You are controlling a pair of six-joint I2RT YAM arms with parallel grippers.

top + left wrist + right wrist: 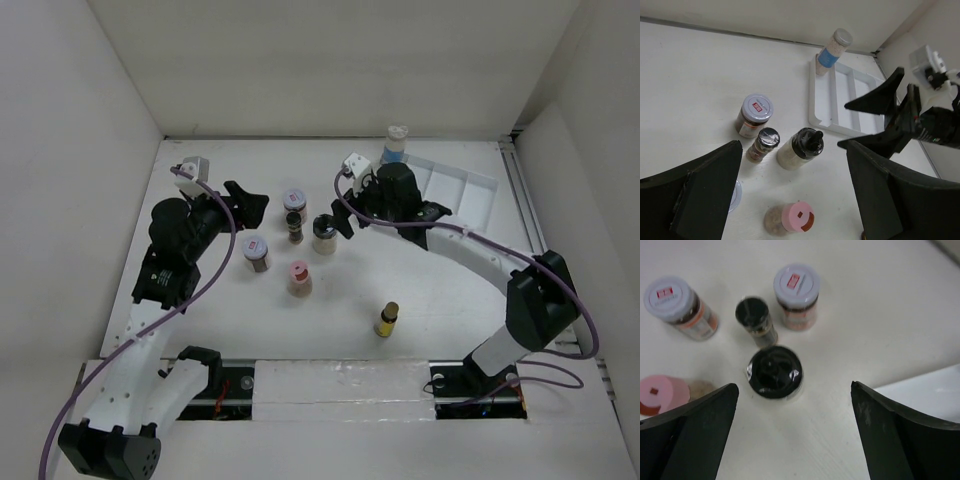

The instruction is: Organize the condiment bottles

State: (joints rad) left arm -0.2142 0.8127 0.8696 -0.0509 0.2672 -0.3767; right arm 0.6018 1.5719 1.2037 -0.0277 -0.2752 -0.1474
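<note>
Next, my right gripper moves down and to the left in the top view, fingers straddling the cap, as the black-capped bottle's cap (323, 226) (775, 372) sits that way.
Several condiment bottles stand mid-table: two jars with purplish-white lids (294, 200) (256, 250), a small black-lidded jar (295, 228), a black-capped bottle (324, 233), a pink-lidded jar (299, 276) and a yellow bottle with a dark cap (387, 319) apart at the front. A tall blue-labelled bottle (396, 143) stands at the back. My left gripper (252, 208) is open and empty, left of the cluster (793, 150). My right gripper (348, 210) is open and empty, above and just right of the black-capped bottle (774, 371), fingers wide (793, 386).
A white divided tray (455, 190) lies at the back right, behind my right arm; its corner shows in the right wrist view (935, 390). White walls enclose the table on the left, back and right.
</note>
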